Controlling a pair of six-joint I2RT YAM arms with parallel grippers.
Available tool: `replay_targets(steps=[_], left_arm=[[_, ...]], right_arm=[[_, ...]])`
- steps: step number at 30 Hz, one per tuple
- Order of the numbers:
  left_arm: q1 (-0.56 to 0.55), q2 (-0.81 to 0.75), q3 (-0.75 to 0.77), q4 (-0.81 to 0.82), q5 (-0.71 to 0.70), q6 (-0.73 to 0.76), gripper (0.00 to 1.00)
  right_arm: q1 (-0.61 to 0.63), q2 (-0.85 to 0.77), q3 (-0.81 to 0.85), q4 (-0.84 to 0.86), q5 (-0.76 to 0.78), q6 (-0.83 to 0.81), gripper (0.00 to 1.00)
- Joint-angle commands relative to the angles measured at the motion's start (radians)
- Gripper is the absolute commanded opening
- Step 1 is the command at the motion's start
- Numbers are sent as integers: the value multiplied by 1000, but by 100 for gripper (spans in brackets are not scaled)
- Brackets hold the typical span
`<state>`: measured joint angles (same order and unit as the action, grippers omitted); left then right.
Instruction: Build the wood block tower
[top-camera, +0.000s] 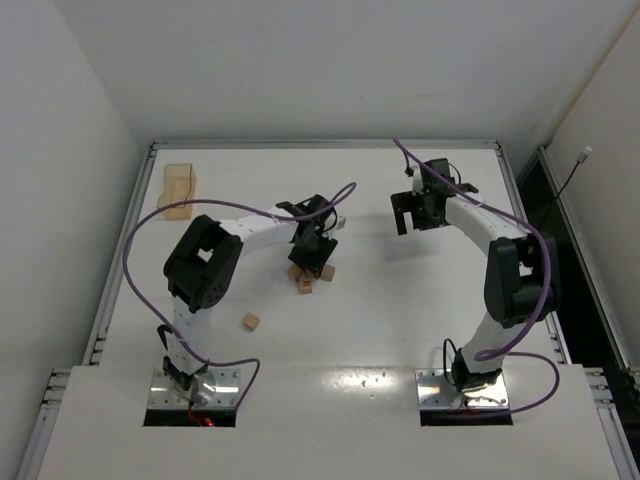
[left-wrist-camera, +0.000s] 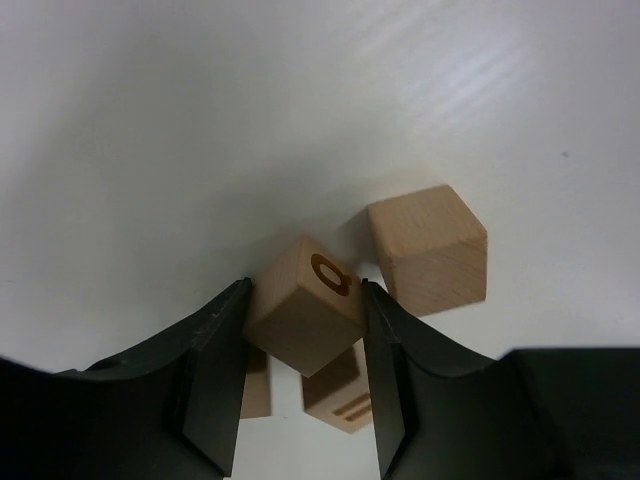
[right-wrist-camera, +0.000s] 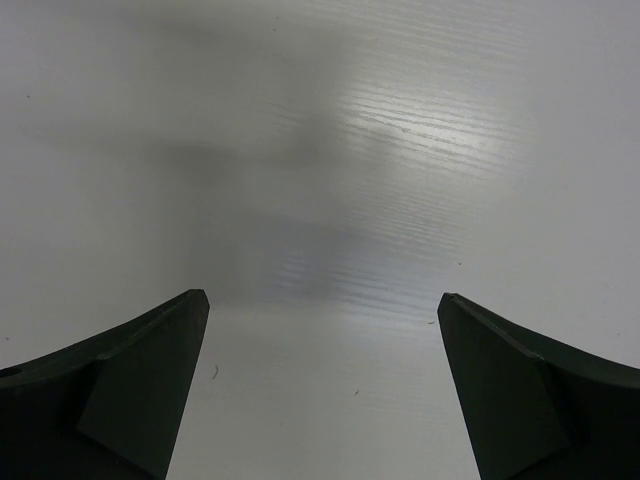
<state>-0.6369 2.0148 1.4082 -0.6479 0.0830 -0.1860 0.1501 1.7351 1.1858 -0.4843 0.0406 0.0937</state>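
Note:
The "O" cube in my left gripper goes outward past the plain cube next, for release there, clear of the others, as bare tabletop lies outward of the gripper.
My left gripper (left-wrist-camera: 305, 290) is shut on a small tan wooden cube marked "Q (left-wrist-camera: 300, 320)" and holds it tilted just above the table. A plain cube (left-wrist-camera: 428, 250) lies just right of it. Two more cubes (left-wrist-camera: 340, 398) show below, between the fingers. In the top view the left gripper (top-camera: 313, 257) is over this cluster of cubes (top-camera: 305, 285) at mid-table, and one cube (top-camera: 250, 321) lies alone nearer the left base. No stacked column is in view. My right gripper (right-wrist-camera: 322, 296) is open and empty over bare table, at the right (top-camera: 412, 222).
A larger pale tan box (top-camera: 178, 190) stands at the far left corner. The white table has a raised rim (top-camera: 325, 145) along its back and sides. Purple cables loop over both arms.

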Motion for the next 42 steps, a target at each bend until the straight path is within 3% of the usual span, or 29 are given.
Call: replay_targets(steps=[1, 6, 13, 19, 28, 42], left_arm=[[-21, -82, -43, -1, 43, 4, 0], [-30, -128, -72, 21, -9, -6, 0], [12, -55, 121, -16, -112, -6, 0], [34, 53, 230, -47, -75, -26, 0], [34, 116, 219, -65, -52, -1, 0], [52, 229, 318, -145, -12, 170, 1]], right_arm=[[3, -25, 8, 12, -10, -3, 97], [3, -25, 8, 12, -10, -3, 97], [3, -25, 8, 12, -10, -3, 97], [3, -16, 17, 1, -10, -3, 97], [3, -16, 26, 1, -10, -3, 97], [3, -6, 26, 1, -10, -3, 97]])
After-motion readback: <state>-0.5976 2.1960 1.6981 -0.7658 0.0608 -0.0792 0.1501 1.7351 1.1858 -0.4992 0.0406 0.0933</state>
